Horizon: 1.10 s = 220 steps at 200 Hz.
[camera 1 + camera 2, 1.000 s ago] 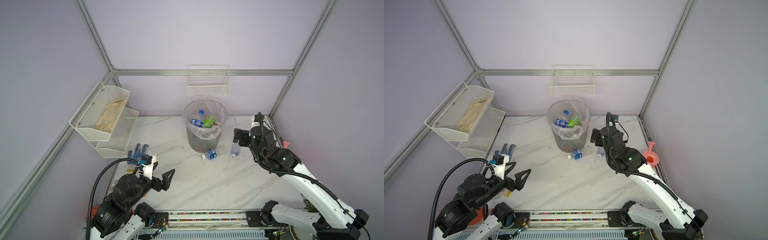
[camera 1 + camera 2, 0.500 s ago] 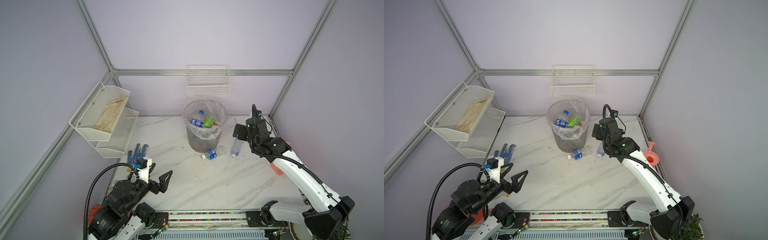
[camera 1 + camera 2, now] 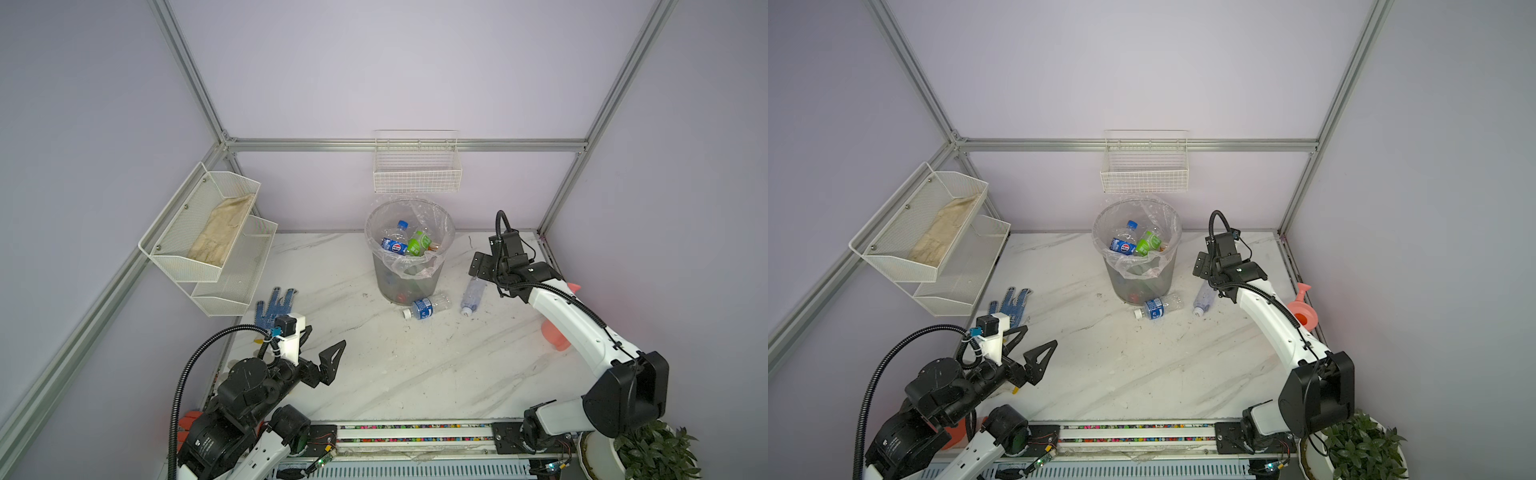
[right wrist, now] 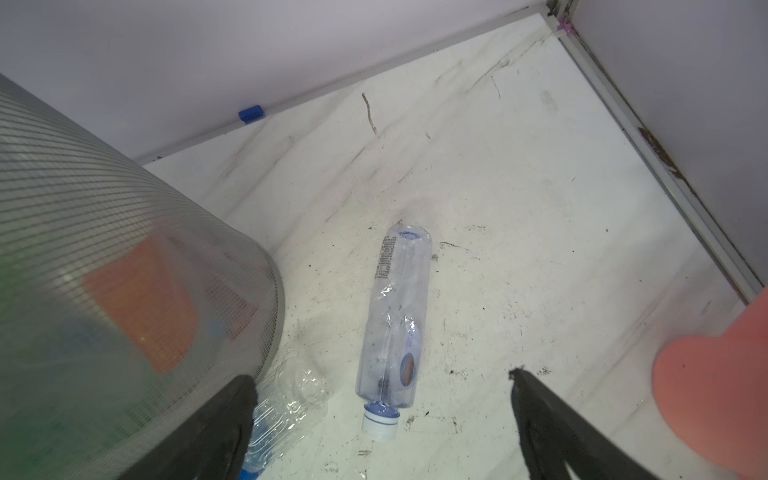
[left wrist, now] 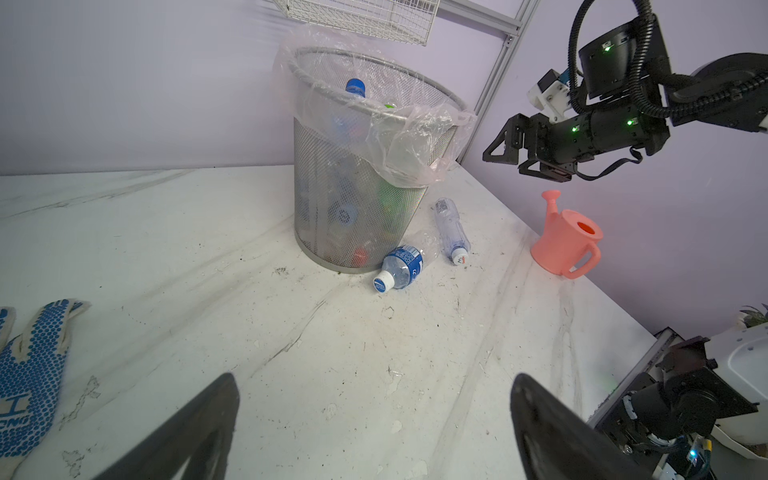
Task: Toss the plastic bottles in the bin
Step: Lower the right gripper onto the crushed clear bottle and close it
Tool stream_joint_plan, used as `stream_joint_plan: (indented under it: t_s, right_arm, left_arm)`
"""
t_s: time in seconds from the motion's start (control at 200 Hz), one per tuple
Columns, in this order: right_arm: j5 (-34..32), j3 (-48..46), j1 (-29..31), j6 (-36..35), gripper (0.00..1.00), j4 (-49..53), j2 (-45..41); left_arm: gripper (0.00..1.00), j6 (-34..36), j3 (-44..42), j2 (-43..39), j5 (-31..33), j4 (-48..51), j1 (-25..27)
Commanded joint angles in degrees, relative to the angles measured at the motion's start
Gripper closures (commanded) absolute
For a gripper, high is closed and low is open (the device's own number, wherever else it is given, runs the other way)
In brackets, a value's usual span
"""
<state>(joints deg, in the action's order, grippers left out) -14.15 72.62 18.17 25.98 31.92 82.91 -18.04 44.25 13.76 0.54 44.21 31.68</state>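
The robot's right gripper needs to go down onto the capped half of the clear bottle [image 3: 470,299] [image 4: 391,352] next and close there, because the bottle's body lies lengthwise between its open fingers.
The bin [image 3: 409,270] [image 3: 1138,274] [image 5: 357,174] [image 4: 104,291], grey mesh lined with a clear bag, stands at the back middle and holds several plastic bottles, among them a blue-labelled one [image 3: 394,246] and a green one [image 3: 417,243]. Two bottles lie on the table at its foot: a blue-labelled one [image 3: 426,307] [image 3: 1156,307] [image 5: 401,264] and a clear one [image 3: 473,296] [image 3: 1203,298] [image 5: 451,226] [image 4: 399,320]. My right gripper [image 3: 480,269] [image 3: 1200,266] [image 5: 505,164] [image 4: 380,378] hovers open above the clear bottle. Over the front left of the table, my left gripper [image 3: 326,338] [image 3: 1040,336] [image 5: 374,380] is open and empty.
A pink watering can [image 3: 555,332] [image 5: 567,241] [image 4: 715,395] stands by the right wall behind the right arm. A blue-dotted glove [image 3: 276,305] [image 5: 29,374] lies front left. White wire baskets hang on the left wall [image 3: 208,237] and back wall [image 3: 417,170].
The right arm's elbow has swung in to the left and higher, while its gripper came down toward the clear bottle. The left arm has barely moved. Both grippers stayed open.
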Motion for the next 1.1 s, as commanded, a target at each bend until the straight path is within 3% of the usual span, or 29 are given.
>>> stream_joint_plan:
  t_s: [0.0, 0.295, 1.095]
  right_arm:
    - [1.81, -1.27, -1.28, 1.61, 0.03, -1.62, 0.87]
    - [6.28, -5.35, -3.62, 1.85, 0.05, -5.99, 6.11]
    - [10.54, -9.96, -5.14, 2.59, 0.16, -14.67, 20.6]
  left_arm:
    - [0.0, -0.41, -1.96, -0.28, 0.43, -1.67, 0.34]
    - [0.0, -0.37, -1.87, 0.57, 0.43, -1.72, 0.32]
    - [0.0, -0.41, -1.91, 0.41, 0.87, -1.68, 0.49]
